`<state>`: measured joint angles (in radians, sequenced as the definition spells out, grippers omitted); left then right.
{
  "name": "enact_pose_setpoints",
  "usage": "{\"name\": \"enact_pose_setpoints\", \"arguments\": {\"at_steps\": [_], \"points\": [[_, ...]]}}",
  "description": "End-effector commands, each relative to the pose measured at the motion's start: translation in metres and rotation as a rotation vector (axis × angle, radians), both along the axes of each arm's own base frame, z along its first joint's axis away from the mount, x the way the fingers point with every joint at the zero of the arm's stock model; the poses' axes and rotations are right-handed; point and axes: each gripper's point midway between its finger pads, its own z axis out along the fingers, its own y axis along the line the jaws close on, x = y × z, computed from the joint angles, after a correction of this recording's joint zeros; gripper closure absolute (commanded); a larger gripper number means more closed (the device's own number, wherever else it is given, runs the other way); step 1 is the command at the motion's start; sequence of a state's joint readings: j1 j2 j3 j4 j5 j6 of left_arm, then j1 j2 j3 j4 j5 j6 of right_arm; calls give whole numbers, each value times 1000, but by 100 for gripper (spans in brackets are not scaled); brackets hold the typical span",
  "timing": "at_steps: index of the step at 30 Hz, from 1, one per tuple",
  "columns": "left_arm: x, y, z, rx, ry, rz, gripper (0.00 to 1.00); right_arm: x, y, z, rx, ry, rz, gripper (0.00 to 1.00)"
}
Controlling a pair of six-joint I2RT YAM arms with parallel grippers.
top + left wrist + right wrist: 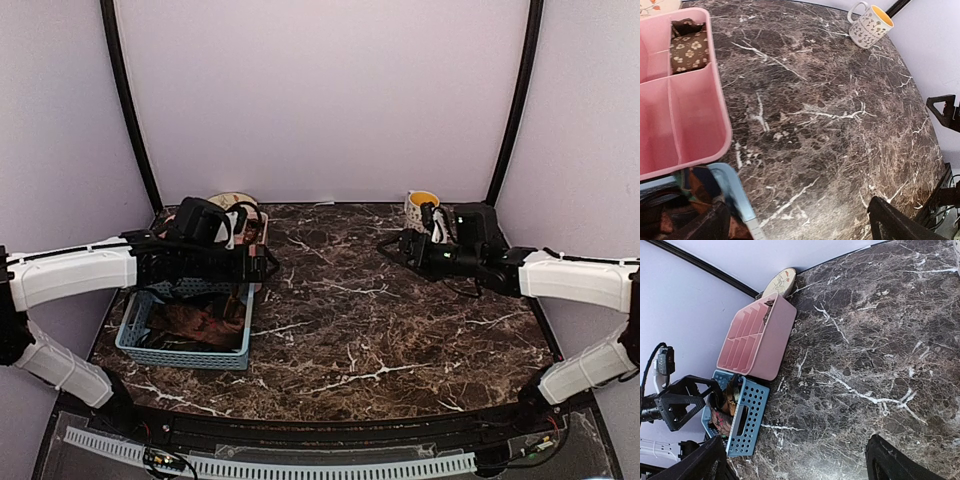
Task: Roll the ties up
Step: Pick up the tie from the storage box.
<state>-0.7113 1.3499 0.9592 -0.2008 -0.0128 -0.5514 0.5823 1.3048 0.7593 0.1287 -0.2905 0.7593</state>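
Observation:
The heaped ties are below my left gripper and to its left in the top view, so next it will swing over them, tip down and close on one.
Several dark reddish-brown ties lie heaped in a blue basket at the left; they also show in the right wrist view and at the bottom left of the left wrist view. One rolled floral brown tie sits in a compartment of the pink divider box. My left gripper hovers at the basket's far right corner, open and empty. My right gripper is open and empty over the table's far right part.
A white patterned mug with a yellow inside stands at the back right, also in the left wrist view. A decorated plate lies behind the pink box. Dark marble table spreads between the arms.

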Motion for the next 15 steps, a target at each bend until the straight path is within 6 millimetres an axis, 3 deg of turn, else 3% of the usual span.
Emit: {"name": "enact_pose_setpoints", "arguments": {"at_steps": [1,3,4,8,15], "points": [[-11,52,2,21,90,-7,1,1,15,28,89,-74,70,3],[-22,83,-6,137,138,8,1,-3,25,36,86,-95,153,3],[-28,90,-4,189,142,-16,1,-4,28,37,87,-100,172,3],[-45,103,-6,313,219,-80,1,-10,36,45,142,-140,238,3],[-58,120,-44,467,350,-116,2,-15,48,46,215,-127,311,3]]}}
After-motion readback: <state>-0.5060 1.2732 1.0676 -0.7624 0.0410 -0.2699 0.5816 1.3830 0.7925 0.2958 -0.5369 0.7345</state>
